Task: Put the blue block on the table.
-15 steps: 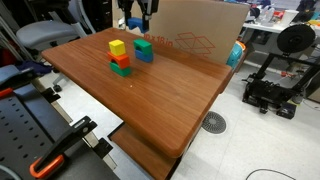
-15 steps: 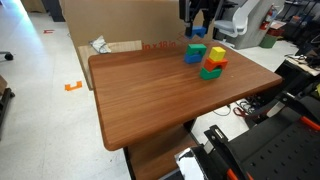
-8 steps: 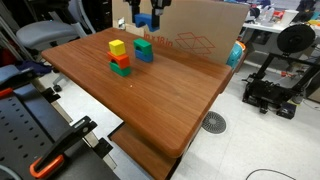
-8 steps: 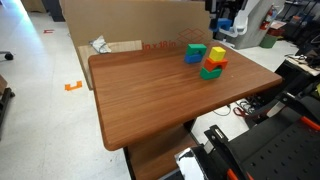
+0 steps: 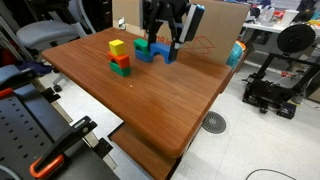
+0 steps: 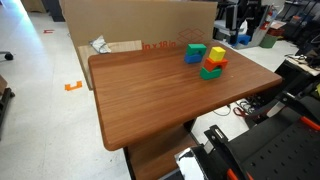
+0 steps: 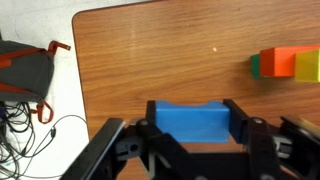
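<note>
My gripper needs to lower the blue block next, onto the bare tabletop beside the yellow, red and green stack, and then open.
My gripper [image 7: 190, 125] is shut on the blue block [image 7: 188, 120], with one jaw on each short side. In an exterior view the gripper [image 5: 165, 45] hangs low over the back of the reddish-brown table [image 5: 150, 100], just right of a green block stacked on another blue block [image 5: 143, 50]. I cannot tell whether the held block touches the tabletop [image 7: 150, 50]. In an exterior view the arm [image 6: 240, 18] is at the top right, beyond the block stacks.
A stack of yellow, red and green blocks [image 5: 119, 57] stands left of the gripper; it also shows in an exterior view [image 6: 212, 62] and in the wrist view [image 7: 287, 63]. A tan cardboard box [image 5: 210, 30] stands behind the table. A red-and-grey bag [image 7: 25, 75] lies on the floor.
The gripper has come down from above the back of the table and moved right, with the blue block in it. The stacks have not moved.
</note>
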Motion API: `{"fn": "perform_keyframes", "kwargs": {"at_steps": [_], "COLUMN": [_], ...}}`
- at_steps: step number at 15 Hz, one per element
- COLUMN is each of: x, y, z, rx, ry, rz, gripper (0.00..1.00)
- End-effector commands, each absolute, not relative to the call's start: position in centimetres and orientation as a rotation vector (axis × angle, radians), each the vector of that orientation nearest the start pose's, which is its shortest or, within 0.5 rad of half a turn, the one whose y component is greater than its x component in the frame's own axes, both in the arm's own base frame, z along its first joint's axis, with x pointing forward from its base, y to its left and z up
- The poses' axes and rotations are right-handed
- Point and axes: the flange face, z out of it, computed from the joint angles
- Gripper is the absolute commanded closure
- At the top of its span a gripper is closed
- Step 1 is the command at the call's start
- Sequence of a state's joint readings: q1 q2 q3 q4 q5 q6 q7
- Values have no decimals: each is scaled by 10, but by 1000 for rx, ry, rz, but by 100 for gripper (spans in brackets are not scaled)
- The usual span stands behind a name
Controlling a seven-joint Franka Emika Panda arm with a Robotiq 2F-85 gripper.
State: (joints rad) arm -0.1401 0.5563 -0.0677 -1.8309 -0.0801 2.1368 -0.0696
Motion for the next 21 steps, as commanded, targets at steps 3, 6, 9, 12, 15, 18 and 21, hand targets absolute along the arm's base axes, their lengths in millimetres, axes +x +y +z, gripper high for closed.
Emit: {"fn": "perform_keyframes", "kwargs": {"at_steps": [3, 6, 9, 12, 15, 18, 21], "x": [619, 624, 629, 634, 637, 635, 623], "y": [-134, -131, -128, -124, -119, -112, -105], "z": [161, 146, 141, 138, 136, 149, 207], "rx": [-3151, -3146, -3154, -3161, -3169, -3157, -3189], "ry": [114, 97, 79, 68, 54, 32, -41], "rz": [566, 618, 630, 644, 655, 648, 518], "gripper": [58, 58, 58, 7, 0, 0, 0]}}
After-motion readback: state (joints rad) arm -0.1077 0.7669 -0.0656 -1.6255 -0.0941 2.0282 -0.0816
